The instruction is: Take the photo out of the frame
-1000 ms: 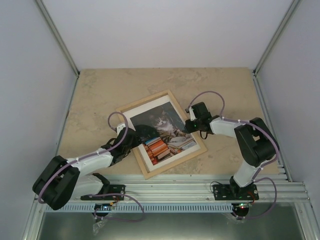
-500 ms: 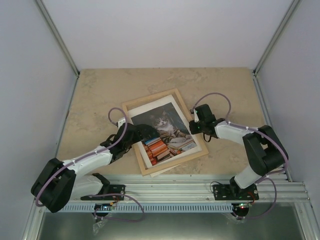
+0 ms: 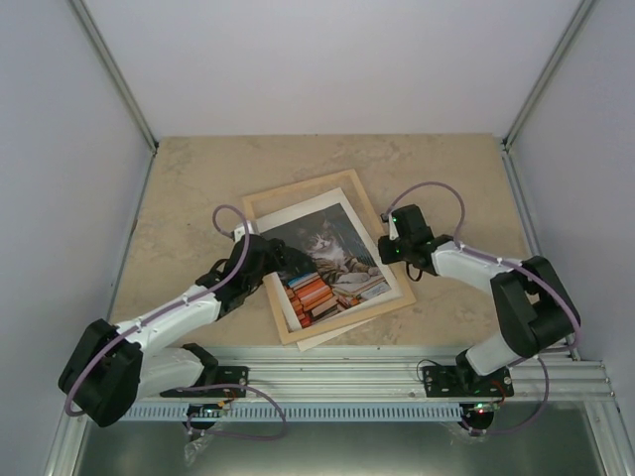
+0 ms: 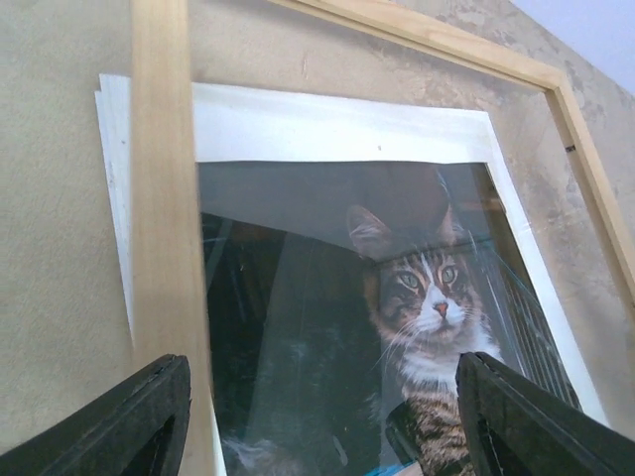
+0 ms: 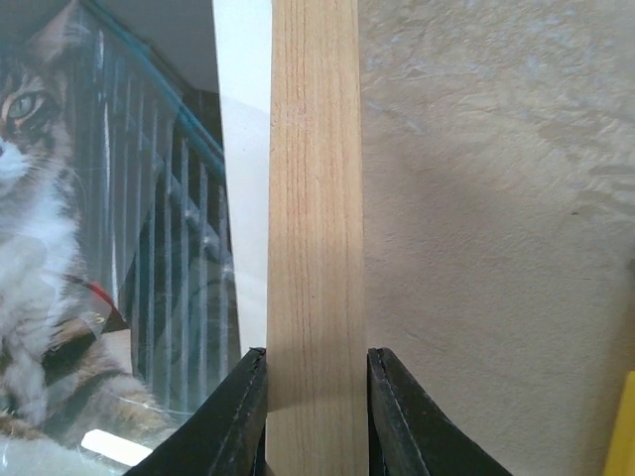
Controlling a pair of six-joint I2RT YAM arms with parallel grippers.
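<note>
My right gripper will next lift the frame (image 3: 298, 189) it holds off the photo. It will carry it to the tabletop to the right of my right gripper in the top view, go down and let go.
The frame (image 3: 298, 189), thin pale wood, lies askew on the table's middle. The photo (image 3: 327, 268), a tabby cat over orange-red books, shows inside it. A white sheet edge (image 3: 322, 340) sticks out past the near rail. My right gripper (image 3: 388, 250) is shut on the frame's right rail; in the right wrist view both fingers (image 5: 233, 416) clamp the rail (image 5: 316, 198), with the photo (image 5: 99, 248) to its left. My left gripper (image 3: 281, 260) hovers open over the photo's left part. In the left wrist view its fingers (image 4: 139, 416) straddle the left rail (image 4: 164, 198) and the cat (image 4: 417, 288).
The beige stone-look table (image 3: 198, 169) is walled by white panels on three sides. An aluminium rail (image 3: 347, 372) with both arm bases runs along the near edge. White paper (image 4: 114, 198) pokes out left of the frame's rail.
The frame has turned and shifted away from the near edge with my right gripper on its rail. A white sheet edge now shows below the near rail. My left gripper moved further over the photo.
</note>
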